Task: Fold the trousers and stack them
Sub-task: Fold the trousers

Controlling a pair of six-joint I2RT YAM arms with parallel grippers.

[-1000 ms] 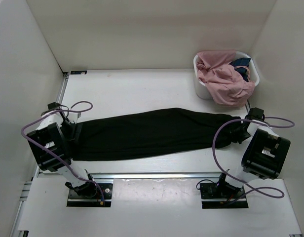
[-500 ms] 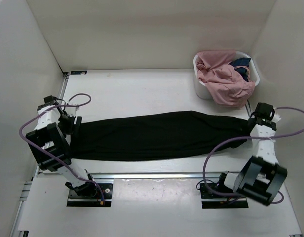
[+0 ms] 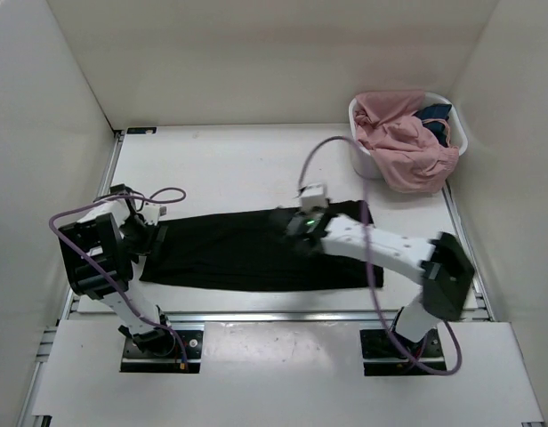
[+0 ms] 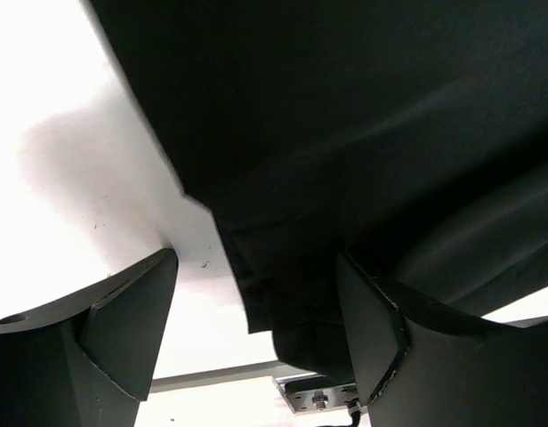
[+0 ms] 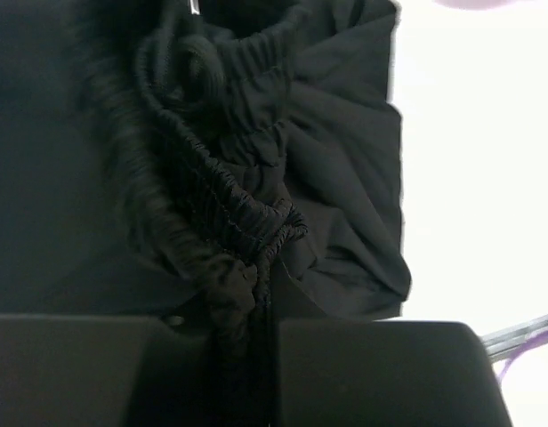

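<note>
Next, my right gripper will swing to and fro along the trousers [image 3: 229, 253], ending to the left in the overhead view over their middle, because the waistband [image 5: 229, 213] still hangs bunched.
The black trousers [image 3: 229, 253] lie across the table's middle, with their right end folded over leftward. My right gripper [image 3: 292, 224] reaches over from the right and hovers above the trousers' middle. In the right wrist view it [image 5: 261, 338] is shut on the bunched elastic waistband [image 5: 229, 213]. My left gripper [image 3: 154, 236] is at the trousers' left end. In the left wrist view it [image 4: 256, 329] stands open, its fingers [image 4: 123, 329] wide apart, with a fabric edge [image 4: 283, 267] hanging between them.
A white basket [image 3: 363, 162] stands at the back right, holding a pink garment [image 3: 403, 147] and a small dark blue cloth [image 3: 434, 114]. White walls close in the left, back and right. A metal rail [image 3: 274, 316] runs along the near edge.
My right arm has swung from the far right to the middle, carrying the trousers' right end over the rest. The left gripper has shifted slightly right and nearer.
</note>
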